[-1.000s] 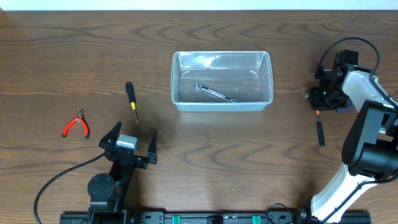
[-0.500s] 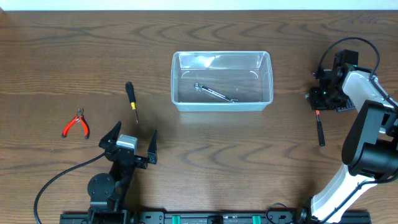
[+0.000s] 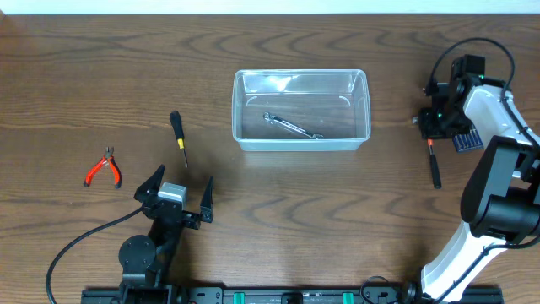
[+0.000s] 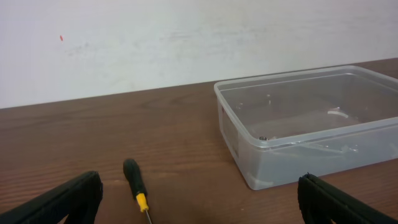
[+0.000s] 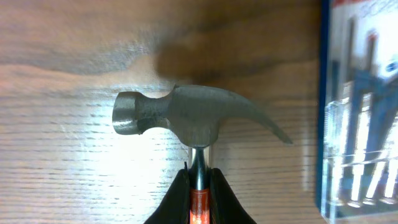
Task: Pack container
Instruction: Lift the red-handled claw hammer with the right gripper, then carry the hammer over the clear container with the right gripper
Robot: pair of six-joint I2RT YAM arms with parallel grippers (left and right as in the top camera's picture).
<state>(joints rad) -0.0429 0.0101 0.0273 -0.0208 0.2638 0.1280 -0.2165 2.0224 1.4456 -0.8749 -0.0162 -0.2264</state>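
Note:
My right gripper has its low path blocked by the container's sides, so next it will lift to the left in the overhead view, then come down over the wrench and release.
The clear plastic container stands at the table's middle with a silver wrench lying inside; the left wrist view has it at the right. At the far right my right gripper is shut on a hammer, just below its head. In the right wrist view the fingers pinch the steel neck above the red grip, and the grey claw head casts a shadow on the wood. My left gripper stands wide open near the front edge, holding nothing.
A black-and-yellow screwdriver lies left of the container, just ahead of the left gripper. Red-handled pliers lie further left. A blue tool package sits right beside the hammer.
The right arm has shifted toward the table's far side with the hammer in its grip, and the handle's end has moved that way. The left arm has not moved.

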